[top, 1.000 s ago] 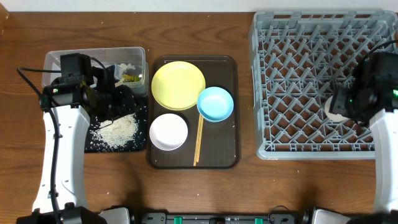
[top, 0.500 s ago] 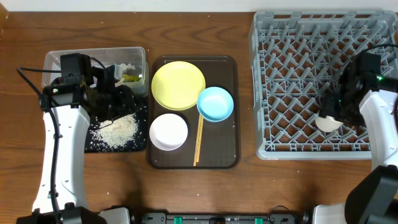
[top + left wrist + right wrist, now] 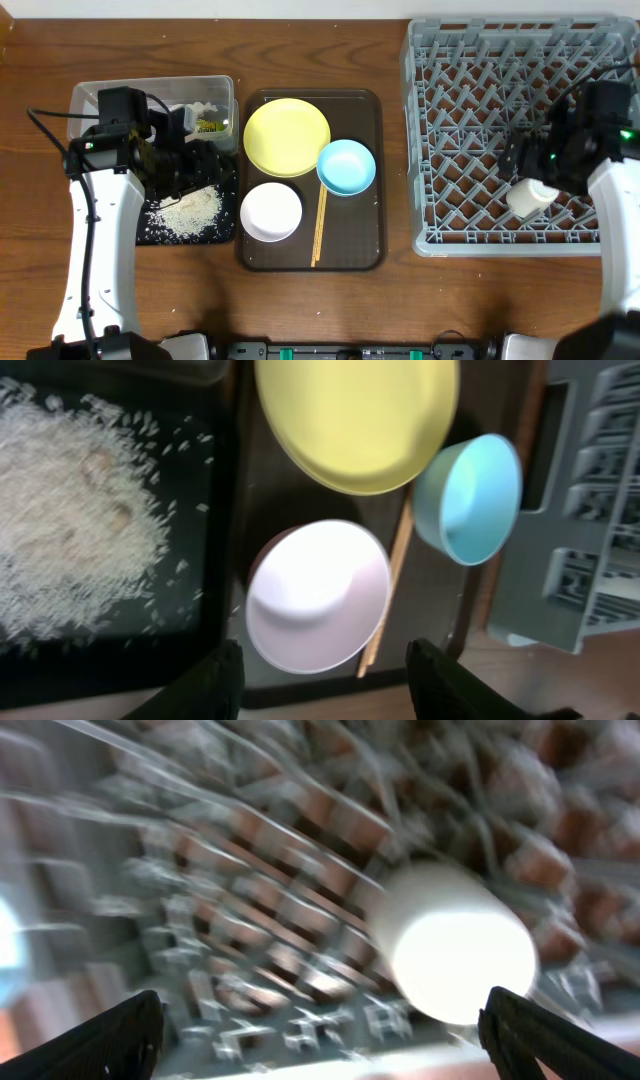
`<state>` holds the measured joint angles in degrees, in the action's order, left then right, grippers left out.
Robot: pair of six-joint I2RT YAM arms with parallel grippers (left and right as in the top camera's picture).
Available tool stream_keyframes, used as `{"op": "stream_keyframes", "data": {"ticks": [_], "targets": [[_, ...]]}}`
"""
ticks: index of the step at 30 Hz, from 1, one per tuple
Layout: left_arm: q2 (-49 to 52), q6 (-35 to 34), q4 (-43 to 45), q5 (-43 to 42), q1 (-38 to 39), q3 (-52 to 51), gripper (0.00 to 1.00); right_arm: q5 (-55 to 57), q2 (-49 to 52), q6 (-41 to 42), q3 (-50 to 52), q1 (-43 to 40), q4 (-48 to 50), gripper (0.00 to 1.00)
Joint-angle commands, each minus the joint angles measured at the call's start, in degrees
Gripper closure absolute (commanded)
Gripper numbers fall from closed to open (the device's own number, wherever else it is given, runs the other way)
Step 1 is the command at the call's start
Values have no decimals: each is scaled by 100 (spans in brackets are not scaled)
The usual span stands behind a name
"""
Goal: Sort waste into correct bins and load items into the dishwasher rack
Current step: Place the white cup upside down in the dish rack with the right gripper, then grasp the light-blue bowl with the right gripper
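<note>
My right gripper moves to its left in the overhead view next and lowers its fingers onto the blue bowl's rack-side rim (image 3: 373, 163), which lies that way.
The small pale cup (image 3: 527, 197) lies on its side among the pegs at the front of the grey dishwasher rack (image 3: 480, 60). My right gripper (image 3: 533, 163) hovers just above it, open and empty. In the blurred right wrist view the cup (image 3: 455, 945) lies ahead of the wide-open fingers (image 3: 330, 1040). My left gripper (image 3: 210, 165) is open and empty over the black tray's (image 3: 150, 232) right edge, near the rice (image 3: 190, 210). In the left wrist view its fingers (image 3: 325, 682) frame the white bowl (image 3: 318, 595).
The brown serving tray (image 3: 360, 250) holds the yellow plate (image 3: 287, 137), blue bowl (image 3: 346, 166), white bowl (image 3: 271, 211) and chopsticks (image 3: 320, 225). The clear tub (image 3: 110, 95) holds the tissue (image 3: 205, 108) and wrapper (image 3: 208, 126).
My right gripper carried the cup toward the rack's front, let it go and drew back; the cup now lies free on its side. The left arm has barely moved.
</note>
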<state>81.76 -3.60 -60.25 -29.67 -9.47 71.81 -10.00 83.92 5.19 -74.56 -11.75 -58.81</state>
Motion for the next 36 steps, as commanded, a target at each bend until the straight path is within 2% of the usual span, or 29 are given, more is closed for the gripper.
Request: {"op": "stream_keyframes", "data": {"ticks": [1, 7, 13, 16, 19, 26, 28, 30, 36], "targets": [[-42, 46, -142, 586, -22, 2, 45, -1445, -474, -120, -238, 326, 289, 1], [-39, -389, -385, 1482, -22, -35, 44, -1635, -503, -256, -229, 1519, 881, 1], [-39, -424, -426, 1539, -20, -35, 44, -927, 0, -369, -225, 2798, 1405, 2], [-39, -424, -424, 1537, -20, -35, 44, -448, 442, -354, -225, 3268, 1668, 7], [-39, -424, -424, 1537, -20, -35, 44, -175, 898, -350, -225, 3552, 1888, 15], [-39, -474, -426, 1530, -20, -35, 44, 483, 1987, 240, -225, 3821, 2376, 19], [-39, -474, -435, 1526, -20, -35, 44, 485, 2253, 380, -225, 3838, 2533, 28], [-39, -474, -446, 1523, -20, -35, 44, 476, 2470, 560, -225, 3840, 2614, 32], [-39, -564, -566, 1517, -20, -35, 44, 232, 2835, 699, -225, 3851, 2645, 57]]}}
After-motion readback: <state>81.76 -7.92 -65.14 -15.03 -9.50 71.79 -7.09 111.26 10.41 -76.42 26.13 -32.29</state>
